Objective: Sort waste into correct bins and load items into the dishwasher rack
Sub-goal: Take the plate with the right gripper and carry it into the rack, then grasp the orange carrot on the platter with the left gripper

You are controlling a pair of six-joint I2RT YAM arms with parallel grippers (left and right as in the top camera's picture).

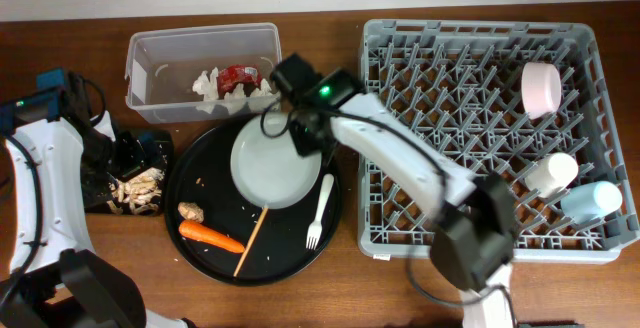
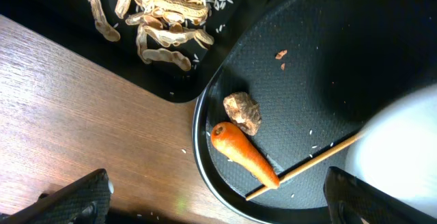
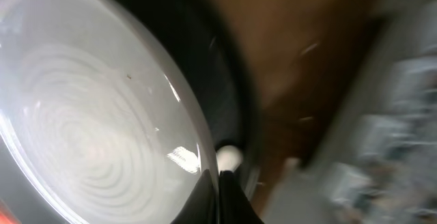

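Note:
Next, my right gripper lifts the white plate to the grey rack, which has free pegs (image 1: 484, 90) beside the pink bowl, tips it on its edge and lowers it.
My right gripper (image 1: 305, 133) (image 3: 222, 183) is shut on the rim of the white plate (image 1: 270, 163) (image 3: 89, 115), which is lifted above the round black tray (image 1: 290, 258). An orange carrot (image 1: 210, 235) (image 2: 244, 154), a brown scrap (image 1: 190, 210) (image 2: 242, 111), a wooden chopstick (image 1: 250, 243) (image 2: 314, 162) and a white fork (image 1: 319, 211) lie on that tray. My left gripper (image 1: 130, 153) (image 2: 222, 193) is open and empty, above the table edge beside the carrot. The shallow black tray (image 1: 95, 206) holds beige scraps (image 2: 164, 19) and grains.
The clear tub (image 1: 150, 58) at the back holds white napkins (image 1: 215, 83) and a red wrapper (image 1: 240, 75). The grey rack (image 1: 470, 28) on the right holds a pink bowl (image 1: 541, 88), a white cup (image 1: 550, 173) and a light blue cup (image 1: 590, 201).

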